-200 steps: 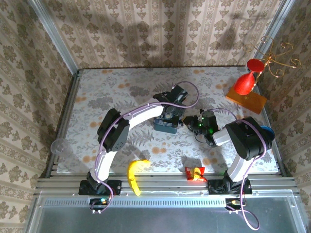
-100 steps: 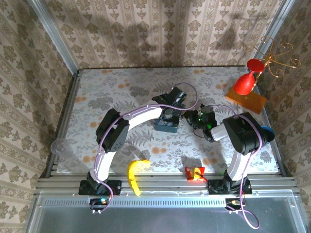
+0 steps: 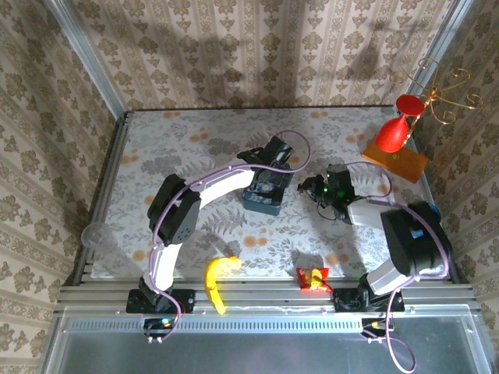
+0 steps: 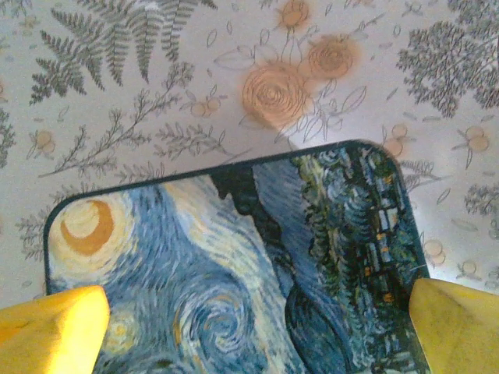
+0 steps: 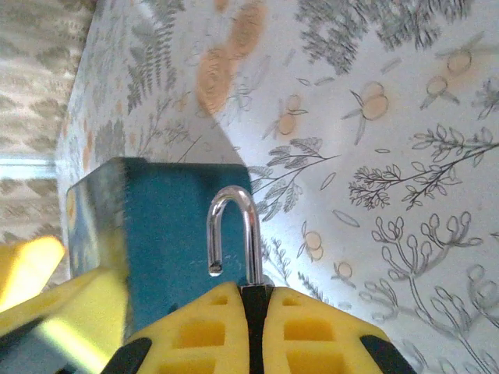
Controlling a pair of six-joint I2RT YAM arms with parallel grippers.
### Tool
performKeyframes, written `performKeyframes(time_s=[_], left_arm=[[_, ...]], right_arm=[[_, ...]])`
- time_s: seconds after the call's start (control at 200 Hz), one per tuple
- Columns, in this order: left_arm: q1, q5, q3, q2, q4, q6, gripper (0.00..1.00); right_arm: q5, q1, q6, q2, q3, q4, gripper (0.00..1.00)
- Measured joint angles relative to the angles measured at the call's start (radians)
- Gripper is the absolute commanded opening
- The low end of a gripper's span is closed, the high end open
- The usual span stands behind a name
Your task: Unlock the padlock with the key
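My right gripper will next move away from the teal side of the box, go down to the clear tabletop and release the dark body, because its shackle already hangs open.
In the right wrist view my right gripper (image 5: 256, 300) is shut on the dark body of the padlock (image 5: 253, 241). Its silver shackle sticks out past the fingertips, and the shackle's free end hangs loose, out of the body. It sits just beside the teal side of the blue night-sky tin box (image 5: 168, 226). My left gripper (image 4: 257, 331) is open, and its yellow fingertips (image 4: 54, 327) straddle the box's painted lid (image 4: 234, 257). In the top view the box (image 3: 263, 196) lies mid-table, with the left gripper (image 3: 269, 165) over it and the right gripper (image 3: 310, 189) at its right. The key is hidden.
A banana (image 3: 216, 280) and a red snack packet (image 3: 313, 278) lie near the front rail. A red vase on an orange board (image 3: 395, 139) and a gold wire stand (image 3: 444, 97) occupy the back right corner. A clear cup (image 3: 93, 234) sits at the left edge.
The right arm has swung its elbow out to the right and its gripper has edged away from the box. The left gripper shifted slightly up and left over the box.
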Motion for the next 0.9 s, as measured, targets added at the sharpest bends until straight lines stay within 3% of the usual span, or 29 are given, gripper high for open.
performKeyframes(time_s=[0.125, 0.265, 0.43, 0.63, 0.895], left_arm=[[0.005, 0.014, 0.0, -0.03, -0.043, 0.003, 1.0], [0.005, 0.019, -0.002, -0.113, -0.062, -0.003, 1.0], [0.005, 0.002, -0.089, -0.272, -0.045, -0.045, 1.0], [0.019, -0.041, -0.293, -0.415, -0.029, -0.125, 1.0], [0.054, -0.061, -0.52, -0.534, -0.022, -0.217, 1.0]], right_arm=[[0.015, -0.026, -0.128, -0.123, 0.082, -0.26, 0.0], [0.002, -0.075, -0.253, -0.144, 0.129, -0.44, 0.0], [-0.036, -0.102, -0.381, -0.058, 0.161, -0.592, 0.0], [-0.083, -0.103, -0.5, 0.09, 0.24, -0.652, 0.0], [-0.035, -0.103, -0.575, 0.177, 0.332, -0.718, 0.21]])
